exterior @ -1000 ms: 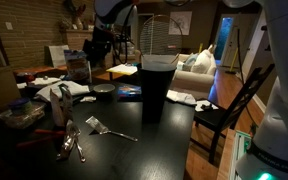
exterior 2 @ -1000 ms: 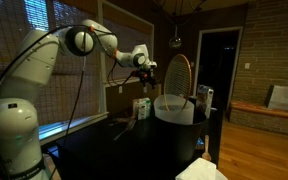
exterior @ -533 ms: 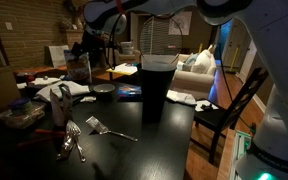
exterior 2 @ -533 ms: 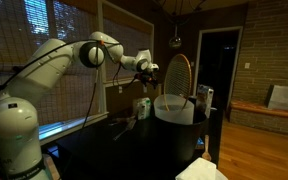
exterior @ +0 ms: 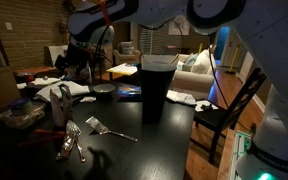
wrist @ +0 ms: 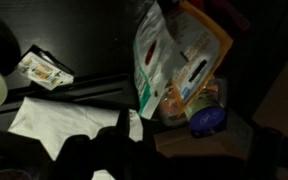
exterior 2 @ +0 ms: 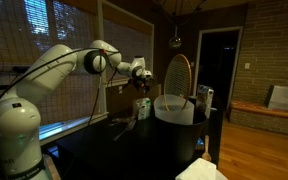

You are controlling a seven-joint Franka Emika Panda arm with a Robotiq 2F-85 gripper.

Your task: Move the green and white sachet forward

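The gripper moves down and to the left in the wrist view next and closes over the sachet's upper end, because the green and white sachet (wrist: 148, 55) stands tilted.
The green and white sachet (wrist: 148, 55) stands tilted against an orange packet (wrist: 202, 42) and a clear jar with a blue lid (wrist: 206, 120) in the wrist view. It also shows as a small pale pack (exterior 2: 141, 106) in an exterior view. My gripper (exterior 2: 141, 80) hangs just above that pack, and in an exterior view (exterior: 81, 58) it is over the clutter at the back of the table. In the wrist view the jaws are only a dark shape (wrist: 109, 150) at the bottom edge. Whether they are open or shut does not show.
A tall black cup (exterior: 155, 90) stands mid-table, with forks and a spoon (exterior: 72, 140) near the front. A small sachet (wrist: 44, 70) and white paper (wrist: 49, 118) lie beside the pack. A white bowl (exterior 2: 174, 108) sits to its right. A chair (exterior: 229, 105) stands by the table edge.
The arm has swung down and toward the clutter at the back of the table. The gripper now sits lower, just above the sachet. Nothing on the table has moved.
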